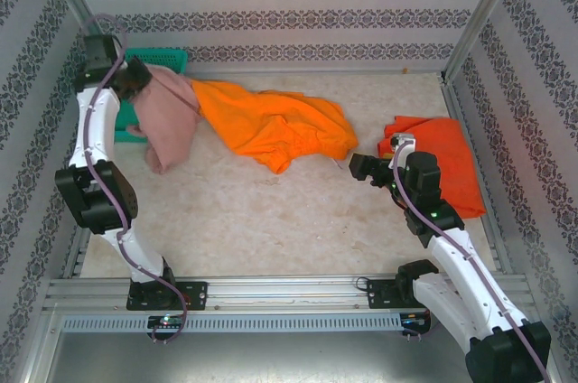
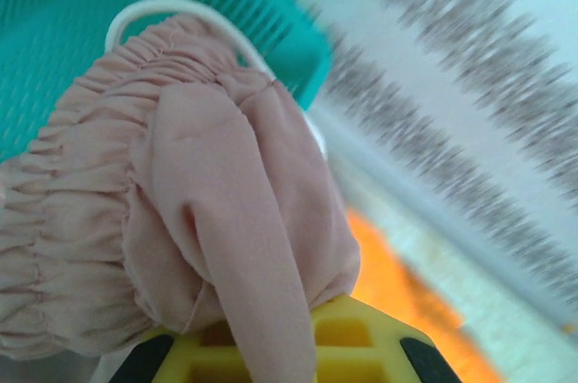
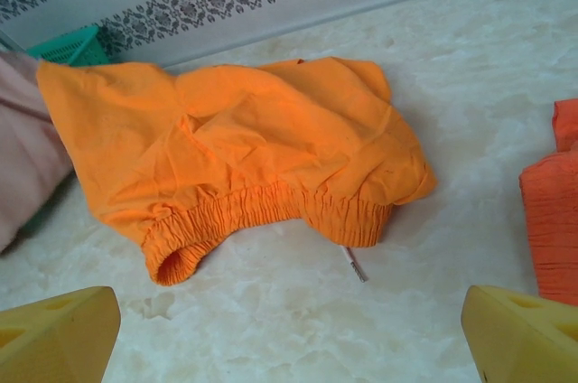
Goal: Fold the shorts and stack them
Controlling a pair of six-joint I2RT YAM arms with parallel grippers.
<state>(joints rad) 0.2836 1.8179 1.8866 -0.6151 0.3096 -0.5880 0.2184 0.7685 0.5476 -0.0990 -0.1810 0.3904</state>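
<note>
The left gripper lifts the dusty pink shorts up and outward next, then releases them over the teal mesh basket (image 2: 63,58), since they still hang past its near edge.
My left gripper (image 1: 137,78) is shut on the dusty pink shorts (image 1: 172,121) at the back left, in front of the basket. In the left wrist view a fold of the pink shorts (image 2: 181,220) runs down between the yellow fingers (image 2: 375,333), and the white drawstring (image 2: 181,11) loops over the waistband. The bright orange shorts (image 1: 271,126) lie crumpled in the middle, touching the pink pair. The red-orange shorts (image 1: 442,162) lie at the right. My right gripper (image 1: 355,166) stands open between the two orange pairs, low over the table. It faces the orange shorts (image 3: 253,148), with nothing between its fingers.
A teal mesh basket (image 1: 163,60) stands in the back left corner, partly behind the left arm. Patterned walls close the table on three sides. Bare marble-look table (image 1: 271,211) lies in front of the shorts. A cord tip (image 3: 354,264) pokes out from the orange waistband.
</note>
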